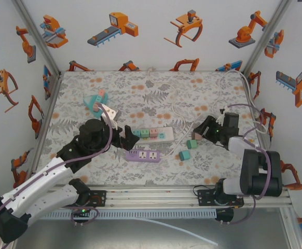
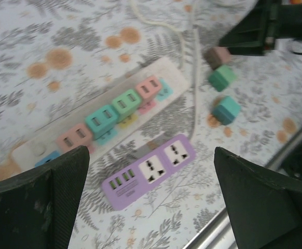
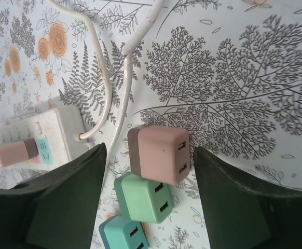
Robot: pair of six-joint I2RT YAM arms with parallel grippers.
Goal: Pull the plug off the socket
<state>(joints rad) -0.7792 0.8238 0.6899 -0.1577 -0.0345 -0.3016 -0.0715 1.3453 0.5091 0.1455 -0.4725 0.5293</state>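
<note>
The white socket strip's endmost pink plug is across the cable from my right gripper, so I should next swing and turn that gripper over the cable onto the plug.
A white socket strip (image 1: 166, 135) lies mid-table with several pink, green and teal plugs (image 2: 125, 101) still pushed into it. My left gripper (image 1: 130, 140) hovers open above the left part of the strip, and its wrist view looks down past both fingers on the strip (image 2: 174, 75) and a purple socket strip (image 2: 151, 168). My right gripper (image 3: 150, 153) is open around a loose pink plug (image 3: 159, 153) that rests on the table, with a gap on each side. A loose green plug (image 3: 143, 197) and a teal one (image 3: 122, 233) lie beside it.
The purple socket strip (image 1: 143, 155) lies in front of the white one, with no plugs in it. A white cable (image 3: 122, 93) runs from the white strip's right end toward the back. A teal and pink object (image 1: 95, 101) sits at the back left. The metal rail (image 1: 151, 194) borders the near edge.
</note>
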